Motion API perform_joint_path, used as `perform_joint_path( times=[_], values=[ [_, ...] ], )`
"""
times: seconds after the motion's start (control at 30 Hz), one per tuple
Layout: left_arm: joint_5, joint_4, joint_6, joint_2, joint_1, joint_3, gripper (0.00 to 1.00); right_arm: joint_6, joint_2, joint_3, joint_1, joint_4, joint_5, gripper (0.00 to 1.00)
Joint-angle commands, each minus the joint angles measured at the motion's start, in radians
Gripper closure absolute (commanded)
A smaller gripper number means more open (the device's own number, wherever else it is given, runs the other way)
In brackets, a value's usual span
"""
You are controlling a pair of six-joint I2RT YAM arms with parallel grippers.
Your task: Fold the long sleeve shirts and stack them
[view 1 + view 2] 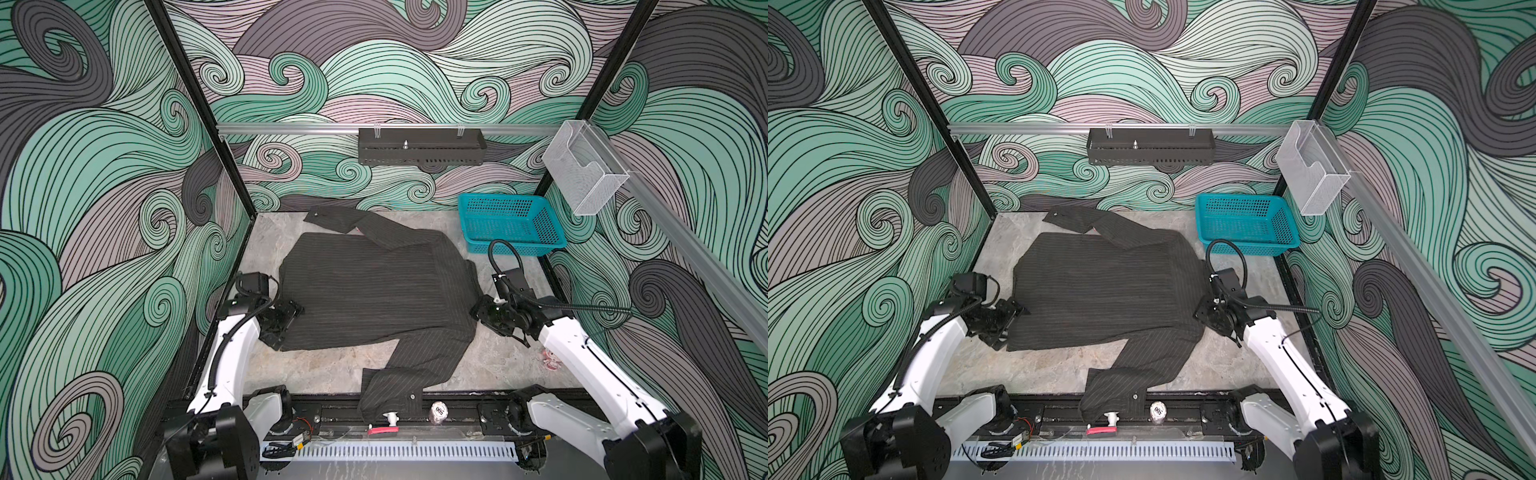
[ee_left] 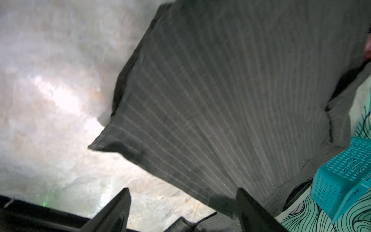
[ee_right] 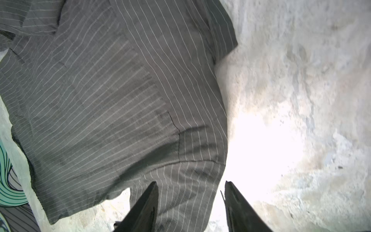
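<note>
My left gripper moves back and down next, onto the near hem corner, and will close there, because that pointed tip sticks out against the bare tabletop, clear of other cloth.
The long sleeve shirt is dark with pale pinstripes and lies spread flat mid-table. One sleeve is folded toward the back wall. The other sleeve trails over the front rail. My left gripper sits low at the shirt's left edge. In the left wrist view it is open over bare table beside the hem, holding nothing. My right gripper is at the shirt's right edge. In the right wrist view it is open above the cloth, not pinching it.
A teal mesh basket stands at the back right corner. A black tray and a clear holder hang on the wall rails. A small round weight sits on the front rail beside the sleeve cuff.
</note>
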Motion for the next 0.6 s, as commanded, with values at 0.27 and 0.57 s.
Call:
perform_joint_path(
  times=[0.27, 0.57],
  values=[
    [-0.131, 0.059, -0.285, -0.182, 0.005, -0.234, 0.17, 0.066, -0.016, -0.057, 0.021, -0.004, -0.038, 0.46],
    [-0.228, 0.201, -0.306, -0.031, 0.007, -0.250, 0.43, 0.066, 0.010, -0.054, 0.026, 0.021, -0.063, 0.46]
  ],
)
